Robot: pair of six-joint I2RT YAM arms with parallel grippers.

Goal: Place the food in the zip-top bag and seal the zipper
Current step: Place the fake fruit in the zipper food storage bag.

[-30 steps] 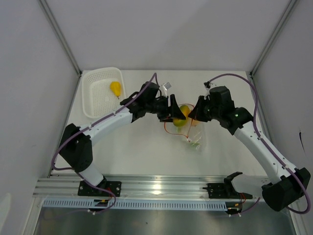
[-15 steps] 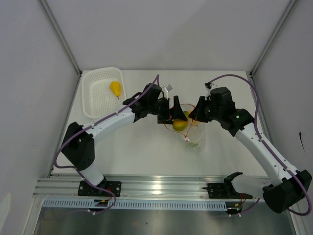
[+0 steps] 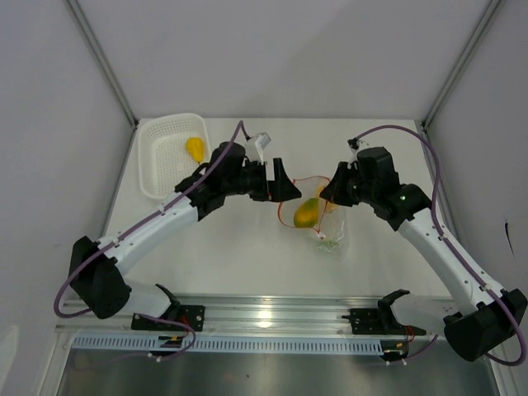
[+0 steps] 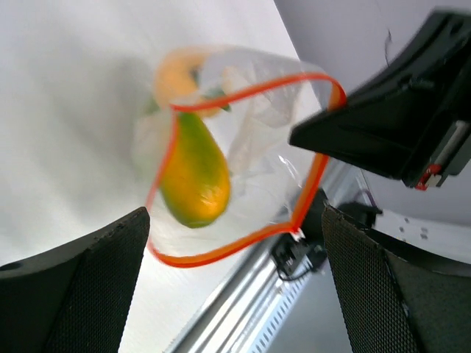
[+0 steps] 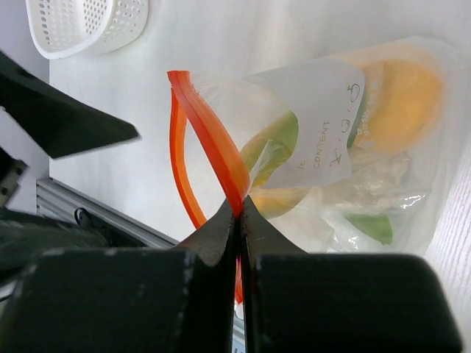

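The pear-shaped fruit is still unbagged. My left gripper needs to swing left in the top view next, over the basket and down onto the pear-shaped fruit's thick end [image 3: 194, 146].
The clear zip-top bag [image 3: 318, 219] hangs open at mid-table, and its orange-red zipper [image 3: 307, 180] forms a loop. My right gripper [image 3: 334, 192] is shut on the zipper [image 5: 213, 140] and holds the mouth up. Inside the bag lie a yellow-green fruit [image 3: 306, 213], an orange fruit [image 5: 401, 95] and a white-and-green piece [image 3: 328, 241]. My left gripper [image 3: 285, 188] is open and empty, just left of the bag's mouth. In its wrist view, the left gripper [image 4: 234, 220] faces the open mouth, with the yellow-green fruit [image 4: 193, 173] inside. A yellow pear-shaped fruit [image 3: 195, 148] lies in the basket.
A white mesh basket [image 3: 165, 165] stands at the back left, and it also shows in the right wrist view [image 5: 88, 26]. Grey walls close in the back and sides. A metal rail [image 3: 272, 313] runs along the near edge.
My left gripper has let go of the yellow-green fruit, which now lies in the bag. The gripper has drawn back to the left. The right gripper has kept its hold.
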